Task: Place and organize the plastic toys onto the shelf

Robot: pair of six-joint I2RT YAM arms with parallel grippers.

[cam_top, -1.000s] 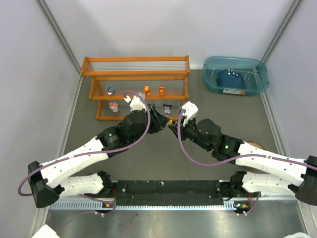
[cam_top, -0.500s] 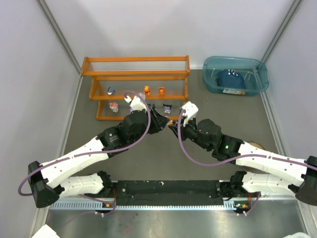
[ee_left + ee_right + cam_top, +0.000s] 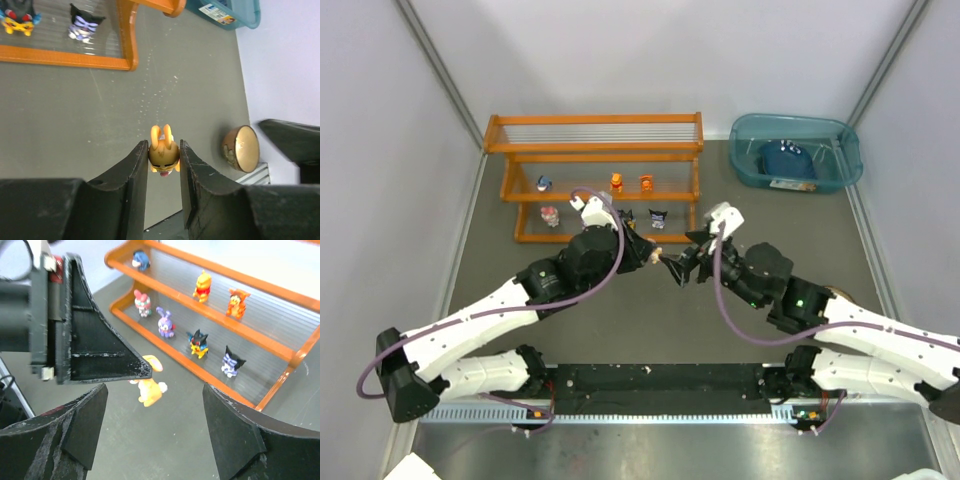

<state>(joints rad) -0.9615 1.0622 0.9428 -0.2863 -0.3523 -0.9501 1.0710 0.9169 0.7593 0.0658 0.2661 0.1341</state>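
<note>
Next, my left gripper moves outward, to the left in the top view, and frees the bunny [image 3: 150,387] there, as the gap between blue toy and yellow bear is empty.
A yellow-orange bunny toy [image 3: 164,152] hangs above the grey table, pinched by its head between the jaws of my left gripper [image 3: 164,161]. Seen from the right wrist, the bunny [image 3: 150,387] dangles under the left gripper's finger [image 3: 95,355]. My right gripper [image 3: 155,407] stands wide open just in front of it, touching nothing. From above, both grippers meet mid-table, left [image 3: 655,254] and right [image 3: 684,266]. The orange shelf [image 3: 595,150] behind them carries several toys: a blue one [image 3: 140,259], a yellow bear [image 3: 201,286], a tiger [image 3: 236,304], pink [image 3: 142,302], purple [image 3: 165,322] and two black ones [image 3: 231,361].
A teal bin [image 3: 750,165] with a dark blue item [image 3: 785,158] sits at the back right. A round brown-gold object [image 3: 241,148] lies on the table beside my right arm. White walls close in both sides.
My right gripper has opened wide and drawn back to the right, letting go of the bunny. The left gripper stays shut on it, nearly in place.
</note>
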